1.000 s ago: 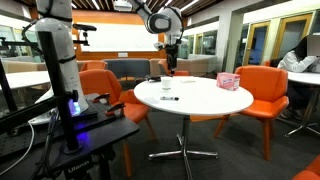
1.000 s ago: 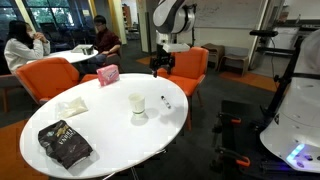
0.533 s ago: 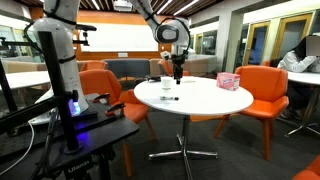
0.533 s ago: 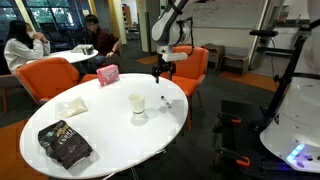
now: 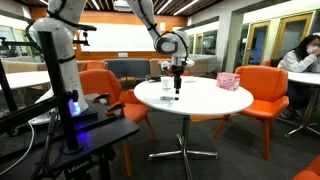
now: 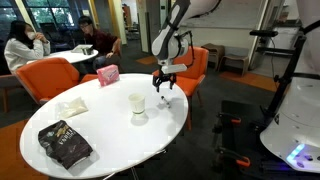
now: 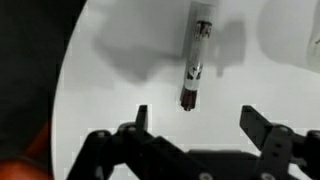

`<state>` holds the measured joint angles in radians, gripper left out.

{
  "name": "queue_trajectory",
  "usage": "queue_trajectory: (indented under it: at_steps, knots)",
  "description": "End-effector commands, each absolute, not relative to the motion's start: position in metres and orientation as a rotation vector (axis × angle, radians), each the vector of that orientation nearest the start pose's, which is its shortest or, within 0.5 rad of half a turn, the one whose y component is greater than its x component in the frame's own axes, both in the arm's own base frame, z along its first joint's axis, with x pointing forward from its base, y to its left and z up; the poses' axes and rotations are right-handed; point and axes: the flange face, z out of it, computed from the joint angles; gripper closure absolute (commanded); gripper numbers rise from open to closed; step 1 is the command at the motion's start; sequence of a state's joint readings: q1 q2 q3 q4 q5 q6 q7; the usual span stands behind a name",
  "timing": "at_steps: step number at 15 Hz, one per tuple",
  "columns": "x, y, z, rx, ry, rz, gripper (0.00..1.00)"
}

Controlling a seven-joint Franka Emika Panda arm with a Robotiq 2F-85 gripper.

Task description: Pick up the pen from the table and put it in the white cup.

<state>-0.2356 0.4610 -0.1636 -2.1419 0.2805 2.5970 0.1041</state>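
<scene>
The gripper moves down with open fingers onto the pen's dark end below it on the table next, as the fingers already straddle the pen's line.
The pen [image 7: 195, 64] is a whitish marker with a dark tip lying on the round white table [image 6: 90, 125]. In the wrist view it lies lengthwise just ahead of my open gripper [image 7: 197, 118], between the two fingers' line and not touched. In both exterior views the pen [image 5: 172, 98] [image 6: 166, 99] lies near the table edge, right under my gripper [image 5: 177, 88] [image 6: 165, 84], which hangs a little above it. The white cup [image 6: 137, 107] stands on the table near the pen; it also shows in an exterior view [image 5: 165, 85].
A pink patterned box [image 5: 229, 81] [image 6: 108, 74] stands at the table's far side. A dark snack bag [image 6: 65, 143] and a white cloth [image 6: 73, 106] lie on the table. Orange chairs [image 5: 264, 88] ring it. A black equipment stand [image 5: 70, 130] is nearby. People sit in the background.
My gripper has moved a little level above the table and come down, now hanging just above the pen. Pen and cup have not moved.
</scene>
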Motion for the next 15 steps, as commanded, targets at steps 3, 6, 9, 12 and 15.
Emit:
queue_trajectory:
  at_steps: [3, 6, 9, 12, 15]
  knots:
    - [0.525, -0.218, 0.168, -2.859, 1.156, -0.020, 0.18]
    - [0.526, -0.213, 0.161, -2.861, 1.143, -0.001, 0.27]
    - [0.527, -0.210, 0.154, -2.864, 1.152, 0.021, 0.21]
    - [0.527, -0.209, 0.148, -2.866, 1.150, 0.036, 0.45]
    - [0.528, -0.208, 0.144, -2.879, 1.137, 0.045, 0.65]
